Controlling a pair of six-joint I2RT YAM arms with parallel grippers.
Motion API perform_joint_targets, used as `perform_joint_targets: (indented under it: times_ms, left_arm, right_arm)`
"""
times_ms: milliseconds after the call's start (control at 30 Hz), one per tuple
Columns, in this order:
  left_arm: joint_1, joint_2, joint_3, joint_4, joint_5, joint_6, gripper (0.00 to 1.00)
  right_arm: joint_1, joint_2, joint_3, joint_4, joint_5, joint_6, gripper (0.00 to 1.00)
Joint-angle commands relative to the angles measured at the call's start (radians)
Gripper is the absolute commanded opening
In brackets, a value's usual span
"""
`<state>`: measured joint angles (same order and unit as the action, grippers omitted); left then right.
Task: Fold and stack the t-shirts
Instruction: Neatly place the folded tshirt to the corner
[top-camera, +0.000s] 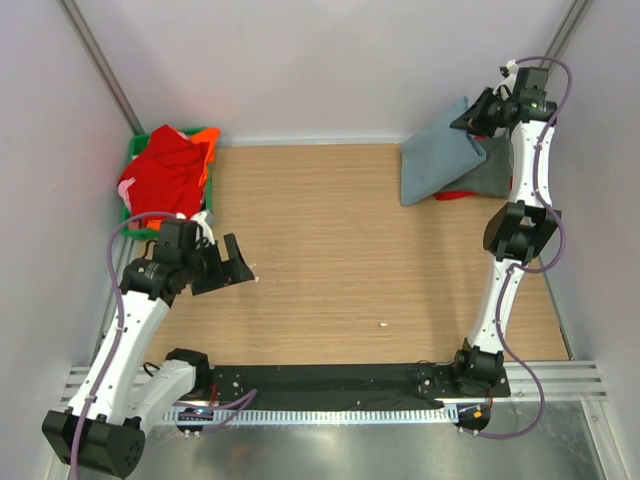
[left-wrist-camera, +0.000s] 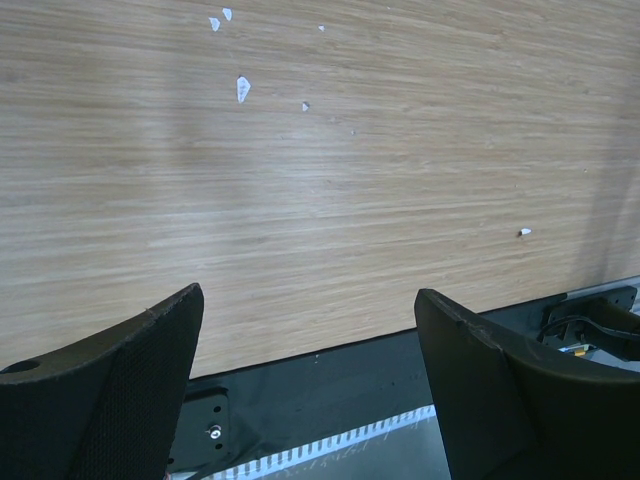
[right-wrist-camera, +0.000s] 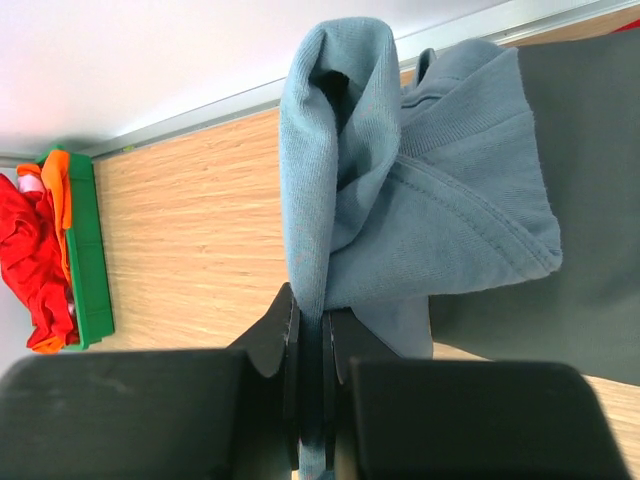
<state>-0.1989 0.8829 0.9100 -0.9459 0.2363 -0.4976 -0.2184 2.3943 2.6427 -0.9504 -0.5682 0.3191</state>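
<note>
Part of the blue-grey t-shirt hangs over bare wood, so my right gripper next needs to carry the blue-grey t-shirt (top-camera: 435, 155) to the right in the top view, over the darker grey t-shirt (top-camera: 490, 172), and let it go.
A dusty blue-grey t-shirt (top-camera: 435, 155) hangs folded at the table's far right corner, pinched at its top edge by my right gripper (top-camera: 472, 118), which is shut on the cloth (right-wrist-camera: 330, 200). Its lower part drapes over a darker grey t-shirt (top-camera: 490, 172) lying flat, with a bit of red cloth (top-camera: 458, 195) showing beneath. In the right wrist view the grey shirt (right-wrist-camera: 590, 200) lies behind the blue one. My left gripper (top-camera: 238, 262) hovers open above bare wood at the left, nothing between its fingers (left-wrist-camera: 150, 350).
A green crate (top-camera: 205, 140) at the far left corner holds a heap of red and orange t-shirts (top-camera: 165, 175). The crate (right-wrist-camera: 88, 250) also shows in the right wrist view. White walls close in the table; a black base strip (top-camera: 330, 385) runs along the near edge.
</note>
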Motion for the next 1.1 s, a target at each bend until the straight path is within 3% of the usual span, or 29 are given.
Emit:
perform_joint_targets:
  times_ms: [0, 633, 1067]
  left_arm:
    - [0.001, 0.004, -0.002, 0.03, 0.023, -0.002, 0.87]
    - [0.001, 0.028, -0.005, 0.027, 0.014, -0.006, 0.86]
    - [0.0, 0.037, -0.005, 0.025, 0.008, -0.009, 0.85]
  right_arm:
    - [-0.001, -0.078, 0.065, 0.073, -0.053, 0.02, 0.01]
    - [-0.15, -0.141, 0.036, 0.205, -0.228, 0.127, 0.01]
    - [-0.19, -0.021, -0.001, 0.143, -0.216, 0.097, 0.02]
